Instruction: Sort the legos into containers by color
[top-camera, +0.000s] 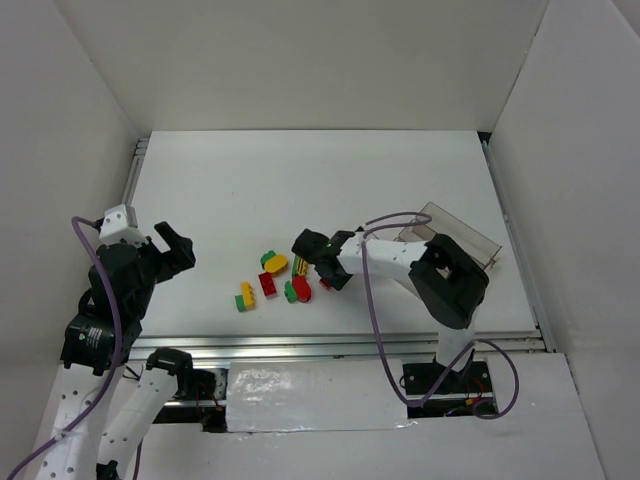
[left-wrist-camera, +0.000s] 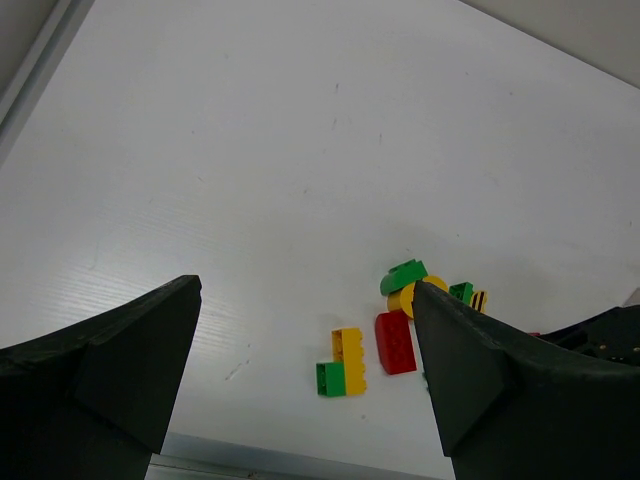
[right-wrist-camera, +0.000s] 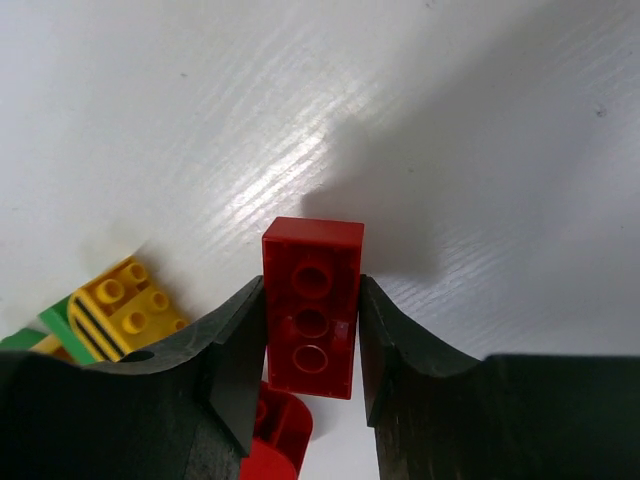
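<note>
My right gripper moves to the right in the top view next, over the clear tray's lego-facing side, to release there, since its red brick still hangs outside.
My right gripper (right-wrist-camera: 311, 292) is shut on a red brick (right-wrist-camera: 312, 305), whose hollow underside faces the camera. In the top view this gripper (top-camera: 325, 276) sits at the right edge of the lego cluster. A red rounded piece (right-wrist-camera: 275, 435) lies just under the jaws, and a yellow striped brick (right-wrist-camera: 125, 300) to the left. My left gripper (left-wrist-camera: 305, 290) is open and empty, above and left of the cluster (top-camera: 175, 250). It looks down on a yellow-and-green brick (left-wrist-camera: 345, 365), a red brick (left-wrist-camera: 396, 342) and a green rounded piece (left-wrist-camera: 403, 274). The clear tray (top-camera: 470, 240) stands at the right, partly hidden by my right arm.
White walls enclose the table on the left, back and right. A metal rail (top-camera: 340, 345) runs along the near edge. Purple cables (top-camera: 375, 300) loop from my right arm over the table beside the tray.
</note>
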